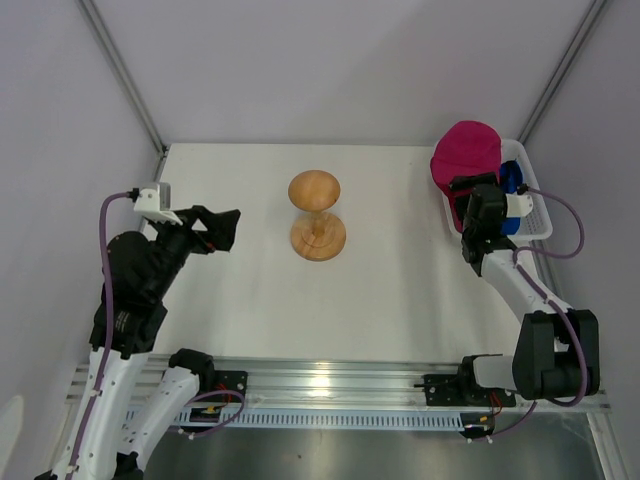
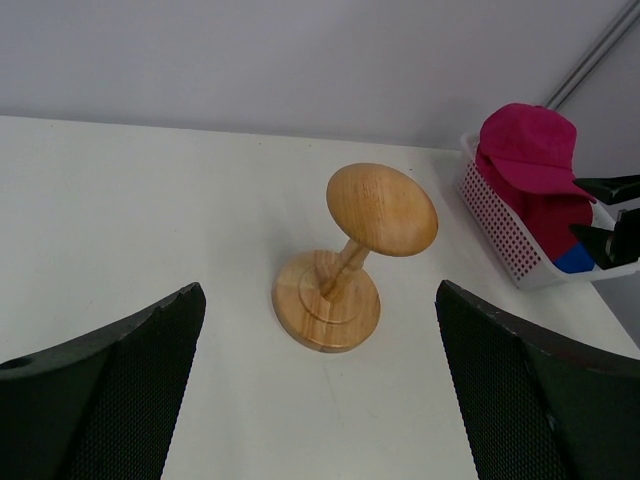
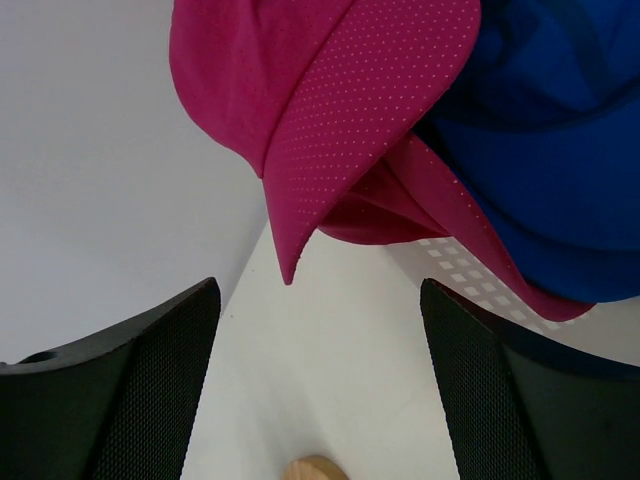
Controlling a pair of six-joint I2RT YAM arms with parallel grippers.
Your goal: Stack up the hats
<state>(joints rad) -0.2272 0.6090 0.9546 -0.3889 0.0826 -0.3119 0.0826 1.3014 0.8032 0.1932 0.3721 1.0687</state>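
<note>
My right gripper eases in onto the pink hat brim's pointed tip (image 3: 291, 258) next, one finger to each side, as that thin edge juts free between the open fingers.
A magenta-pink hat (image 1: 467, 152) lies on top in the white mesh basket (image 1: 537, 222) at the back right, its brim hanging over the basket's left rim. Blue hat fabric (image 1: 512, 180) shows under and beside it; I cannot tell separate blue hats apart. My right gripper (image 1: 472, 190) is open and empty at the basket's left side, just below the pink brim (image 3: 350, 110), with blue fabric (image 3: 560, 130) to the right. My left gripper (image 1: 222, 232) is open and empty, left of the wooden stand, which it faces.
The round-topped wooden stand (image 1: 316, 215) stands bare at the table's middle, also in the left wrist view (image 2: 380, 210). The basket (image 2: 500, 225) sits against the right wall. Walls close the table at the back and both sides.
</note>
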